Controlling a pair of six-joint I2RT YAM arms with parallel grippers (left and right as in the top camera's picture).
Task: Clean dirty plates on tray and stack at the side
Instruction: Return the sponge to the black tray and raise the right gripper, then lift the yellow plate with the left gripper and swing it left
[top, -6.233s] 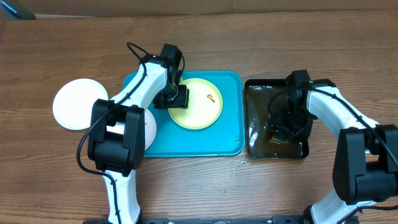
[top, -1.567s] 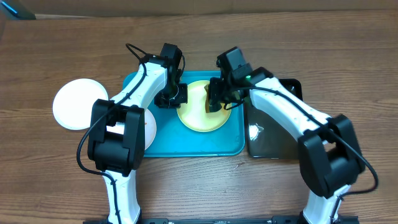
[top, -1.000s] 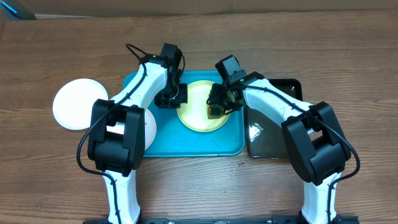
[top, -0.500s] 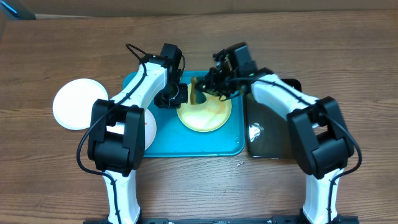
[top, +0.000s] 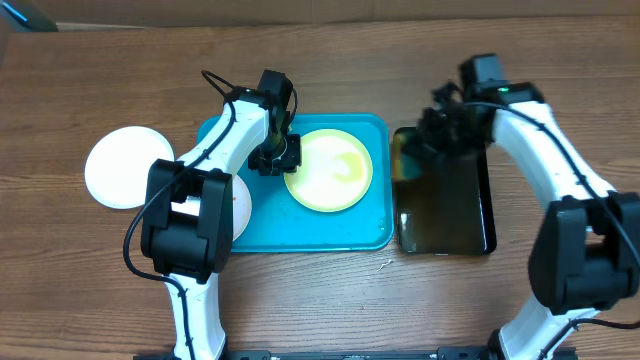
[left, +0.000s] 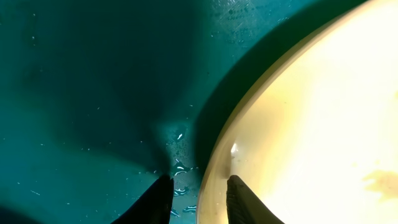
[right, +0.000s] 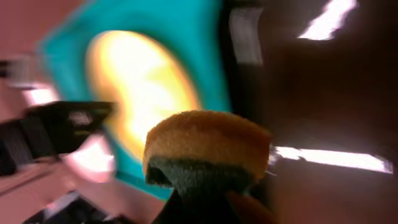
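Observation:
Next, the right gripper moves back and down over the middle of the black tray (top: 443, 202) to release the sponge, since the plate shows only a faint smear.
The pale yellow-green plate (top: 328, 172) lies on the turquoise tray (top: 300, 240), with only a faint wet yellowish smear on it. My left gripper (top: 276, 158) is at its left rim; in the left wrist view its fingers (left: 200, 202) straddle the plate's rim (left: 298, 124), not yet closed on it. A white plate (top: 122, 167) lies on the table to the left of the tray. Another white plate (top: 241, 205) shows partly under my left arm. My right gripper (top: 440, 128) is above the black tray's far left corner, shut on a yellow-and-green sponge (right: 208, 149).
The glossy black tray (top: 445, 205) with dark liquid sits just to the right of the turquoise tray. A small scrap (top: 384, 265) lies on the wooden table in front of the trays. The right wrist view is motion-blurred.
My right arm has swung with the sponge from the yellow-green plate to over the black tray. The brown-red mark on the plate no longer shows. My left arm has not moved.

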